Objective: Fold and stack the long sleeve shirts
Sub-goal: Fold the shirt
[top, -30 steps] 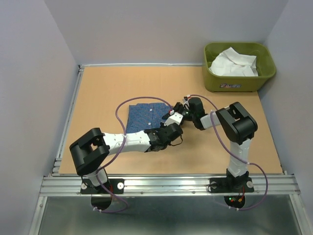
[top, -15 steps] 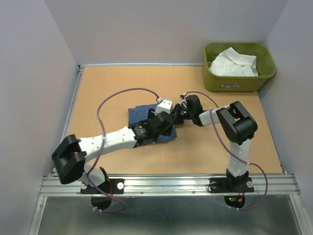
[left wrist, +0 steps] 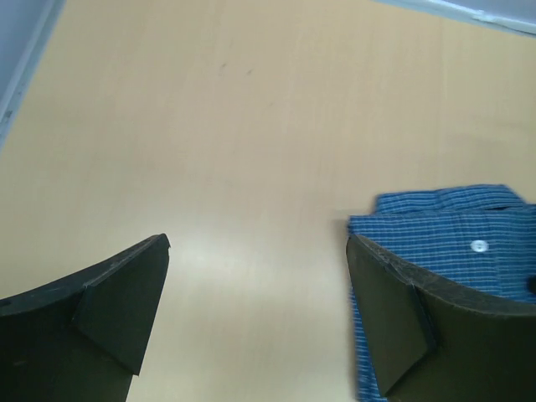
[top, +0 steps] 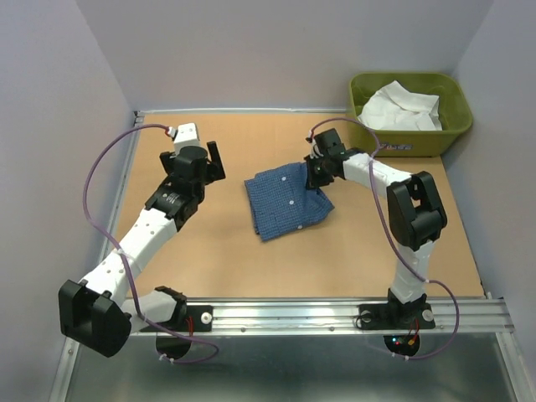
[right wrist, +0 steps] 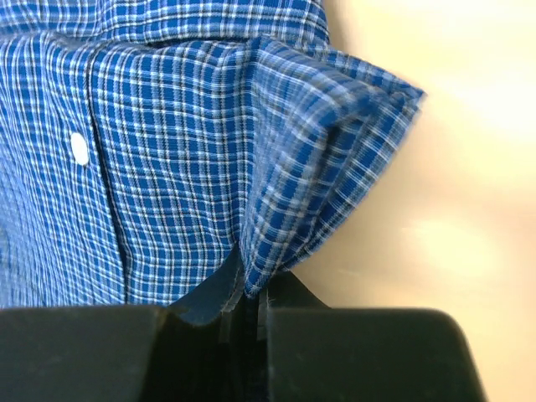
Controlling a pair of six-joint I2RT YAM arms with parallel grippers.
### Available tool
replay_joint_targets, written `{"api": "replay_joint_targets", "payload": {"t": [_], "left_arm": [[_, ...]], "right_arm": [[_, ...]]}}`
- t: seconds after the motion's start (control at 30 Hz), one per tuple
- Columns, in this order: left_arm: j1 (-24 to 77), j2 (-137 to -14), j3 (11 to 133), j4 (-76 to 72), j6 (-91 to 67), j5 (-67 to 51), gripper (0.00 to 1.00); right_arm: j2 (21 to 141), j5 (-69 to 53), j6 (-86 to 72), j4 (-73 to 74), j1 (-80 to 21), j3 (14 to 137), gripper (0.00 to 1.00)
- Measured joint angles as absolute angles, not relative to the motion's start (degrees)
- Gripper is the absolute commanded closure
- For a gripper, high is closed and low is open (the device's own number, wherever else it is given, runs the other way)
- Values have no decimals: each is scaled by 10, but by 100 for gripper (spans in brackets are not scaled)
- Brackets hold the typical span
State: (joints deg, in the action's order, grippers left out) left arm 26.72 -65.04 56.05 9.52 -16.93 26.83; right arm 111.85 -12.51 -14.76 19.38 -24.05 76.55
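Observation:
The right gripper lifts the shirt's fold toward the tub [top: 369,141] next, then swings down to the left in the top view, flipping the blue checked shirt, buttoned side now up.
The blue checked shirt [top: 283,199] lies folded in a small packet at the middle of the table, also seen as the blue shirt [left wrist: 456,224] and the blue shirt [right wrist: 167,159]. My right gripper [top: 316,178] [right wrist: 251,297] is shut on a fold at the packet's far right corner. My left gripper [top: 215,159] [left wrist: 258,251] stands open to the left of the shirt, over bare wood, nothing between its fingers. The white shirt [top: 399,107] lies crumpled in the olive-green tub [top: 369,141] at the back right.
The tub stands against the back right corner. Grey walls close in the table at the left, back and right. A metal rail [top: 285,316] runs along the near edge by the arm bases.
My left gripper has let go of the shirt, opened, and swung away to the back left. My right gripper has shut on the shirt and dragged it toward the right and back.

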Motion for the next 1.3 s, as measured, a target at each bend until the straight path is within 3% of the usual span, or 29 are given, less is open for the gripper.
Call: {"api": "replay_joint_targets", "payload": {"t": [0.33, 0.5, 0.67, 0.8, 0.97, 1.2, 1.3], "left_arm": [[212, -609, 508, 92, -167, 289, 1], [212, -600, 507, 89, -168, 306, 1], [205, -600, 507, 89, -170, 312, 1], [201, -600, 507, 89, -171, 314, 1], [193, -600, 507, 89, -174, 316, 1], [178, -596, 507, 89, -182, 316, 1], [172, -588, 506, 89, -186, 316, 1]], "right_arm": [[1115, 184, 30, 492, -236, 1026, 99], [1114, 363, 78, 556, -245, 1153, 99], [1113, 495, 107, 572, -284, 1161, 99], [1140, 547, 97, 580, -340, 1112, 99], [1273, 566, 58, 583, -428, 1073, 99], [1399, 546, 1, 638, -537, 1085, 99], [1402, 521, -18, 655, -570, 1122, 93]]}}
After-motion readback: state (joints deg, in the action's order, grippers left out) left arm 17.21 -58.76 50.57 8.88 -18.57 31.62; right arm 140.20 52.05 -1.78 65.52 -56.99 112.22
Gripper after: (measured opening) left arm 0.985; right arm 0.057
